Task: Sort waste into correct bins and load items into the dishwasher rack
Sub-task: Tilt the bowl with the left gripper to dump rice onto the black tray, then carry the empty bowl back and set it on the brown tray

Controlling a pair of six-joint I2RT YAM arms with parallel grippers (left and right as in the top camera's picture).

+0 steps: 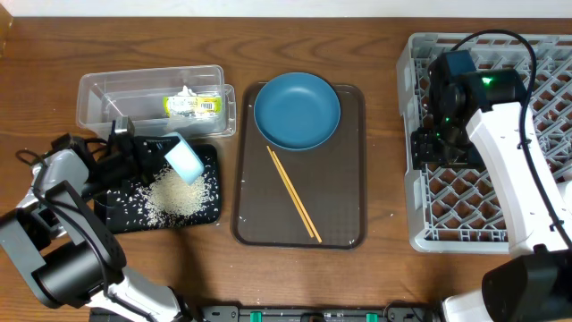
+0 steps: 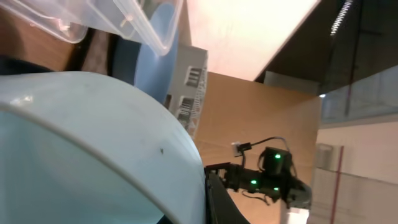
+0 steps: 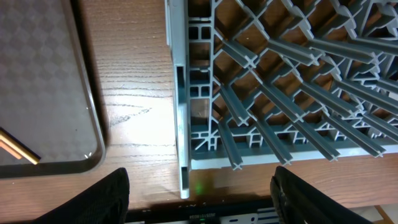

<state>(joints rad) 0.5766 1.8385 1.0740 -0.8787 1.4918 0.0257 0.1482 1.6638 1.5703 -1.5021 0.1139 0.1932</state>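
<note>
My left gripper turns the bowl upright next, then lowers it onto the chopsticks [image 1: 295, 195] on the brown serving tray, since rice lies in the black tray.
My left gripper [image 1: 161, 150] is shut on the rim of the light blue bowl [image 1: 185, 159], held tilted over the black tray [image 1: 207, 156]. Loose rice grains [image 1: 174, 199] lie in that tray. The bowl fills the lower left of the left wrist view [image 2: 93, 143]. The clear tub [image 1: 98, 94] holds the yellow-green wrapper [image 1: 195, 105] and white tissue [image 1: 186, 92]. The dark blue plate [image 1: 297, 110] and chopsticks [image 1: 293, 192] lie on the brown serving tray [image 1: 349, 224]. My right gripper [image 1: 429, 148] is open and empty over the left edge of the grey rack [image 1: 465, 201]. No cups show.
The right wrist view shows the rack's corner [image 3: 280, 93], bare wood beside it, the serving tray's corner [image 3: 43, 93] and a chopstick tip [image 3: 18, 151], with my open fingers [image 3: 199, 193] below. The clear tub's rim [image 2: 124, 18] shows in the left wrist view.
</note>
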